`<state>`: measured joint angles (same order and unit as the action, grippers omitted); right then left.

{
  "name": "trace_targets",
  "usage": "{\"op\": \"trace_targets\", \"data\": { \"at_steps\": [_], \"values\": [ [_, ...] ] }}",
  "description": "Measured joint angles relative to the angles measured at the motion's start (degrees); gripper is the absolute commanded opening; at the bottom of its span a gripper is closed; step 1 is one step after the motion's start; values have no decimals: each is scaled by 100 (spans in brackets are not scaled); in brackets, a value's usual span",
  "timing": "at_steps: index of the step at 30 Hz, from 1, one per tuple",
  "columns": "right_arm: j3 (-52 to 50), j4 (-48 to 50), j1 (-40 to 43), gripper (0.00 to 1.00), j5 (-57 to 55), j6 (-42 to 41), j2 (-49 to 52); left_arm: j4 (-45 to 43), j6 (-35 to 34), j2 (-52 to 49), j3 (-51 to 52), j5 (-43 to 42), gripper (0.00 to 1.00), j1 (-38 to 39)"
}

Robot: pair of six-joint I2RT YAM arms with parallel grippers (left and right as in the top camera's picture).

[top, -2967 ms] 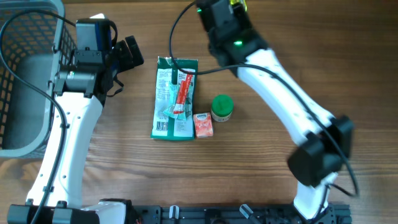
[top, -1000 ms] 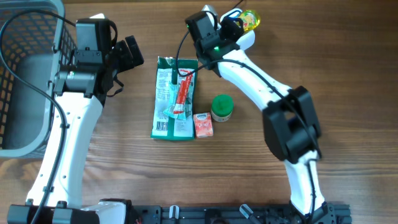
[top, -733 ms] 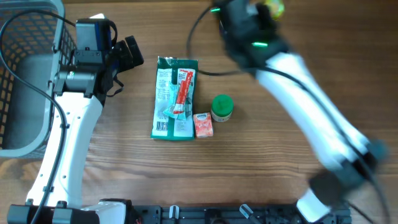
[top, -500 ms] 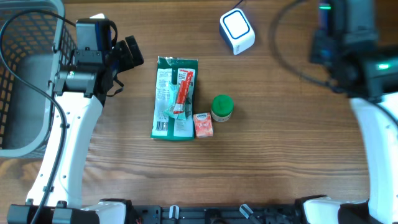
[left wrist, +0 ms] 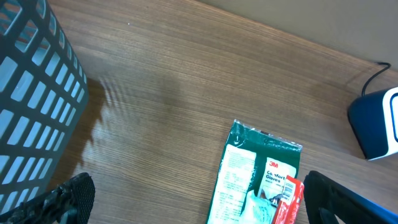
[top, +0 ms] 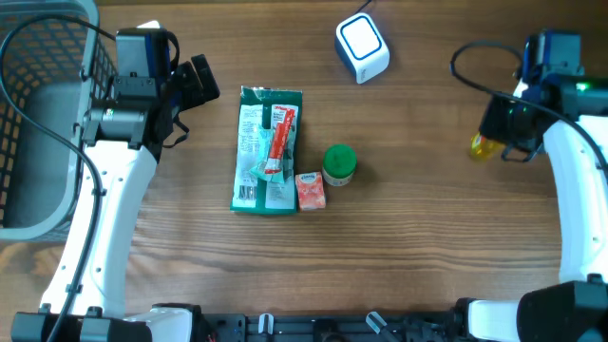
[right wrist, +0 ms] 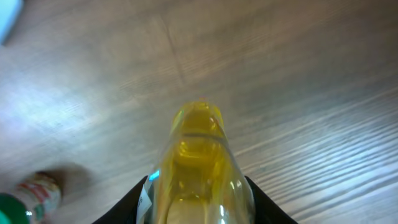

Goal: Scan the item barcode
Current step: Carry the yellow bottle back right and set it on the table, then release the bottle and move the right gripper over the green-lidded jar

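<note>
The bare tabletop is below my right gripper, clear of other items. My right gripper should next lower and move slightly back to release the yellow bottle (top: 482,145) there.
My right gripper (top: 494,138) is shut on a yellow bottle (top: 482,145) over the right side of the table. The right wrist view has the bottle (right wrist: 198,162) filling the space between the black fingers (right wrist: 142,196), its neck pointing away over blurred wood. No barcode shows on it. The white and blue scanner (top: 362,47) sits at the back centre, well left of the bottle, and appears at the right edge of the left wrist view as the scanner (left wrist: 376,124). My left gripper (top: 197,84) is open and empty, left of a green packet (top: 268,147).
A red tube (top: 279,142) lies on the green packet (left wrist: 261,174). A green-capped jar (top: 339,163) and a small orange box (top: 311,190) stand beside it. A grey plastic basket (top: 90,47) fills the far left.
The right arm swung from over the scanner at the back centre out to the right side, carrying the yellow bottle. The scanner is now uncovered. The left arm has not moved.
</note>
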<state>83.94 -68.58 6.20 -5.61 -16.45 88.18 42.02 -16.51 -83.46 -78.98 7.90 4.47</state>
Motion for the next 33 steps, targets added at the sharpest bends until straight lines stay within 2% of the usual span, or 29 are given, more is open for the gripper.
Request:
{"op": "trace_targets", "data": {
  "at_steps": [8, 15, 17, 18, 19, 23, 24, 25, 33],
  "values": [
    [-1139, 920, 337, 13, -181, -258, 2, 0, 17, 0, 0, 0, 100, 0],
    [-1685, 1467, 481, 12, -332, -479, 2, -2, 17, 0, 0, 0, 100, 0],
    [-1777, 1521, 496, 15, -350, -520, 2, 0, 17, 0, 0, 0, 100, 0],
    [-1801, 1543, 501, 24, -348, -540, 2, -2, 17, 0, 0, 0, 100, 0],
    [-1821, 1554, 501, 41, -350, -544, 2, 0, 17, 0, 0, 0, 100, 0],
    [-1825, 1561, 501, 72, -345, -621, 2, 0, 17, 0, 0, 0, 100, 0],
    [-1825, 1565, 501, 92, -363, -579, 2, -2, 17, 0, 0, 0, 100, 0],
    [-1825, 1574, 501, 100, -367, -570, 2, 0, 17, 0, 0, 0, 100, 0],
    [-1773, 1403, 501, 100, -387, -605, 2, 0, 17, 0, 0, 0, 100, 0]
  ]
}}
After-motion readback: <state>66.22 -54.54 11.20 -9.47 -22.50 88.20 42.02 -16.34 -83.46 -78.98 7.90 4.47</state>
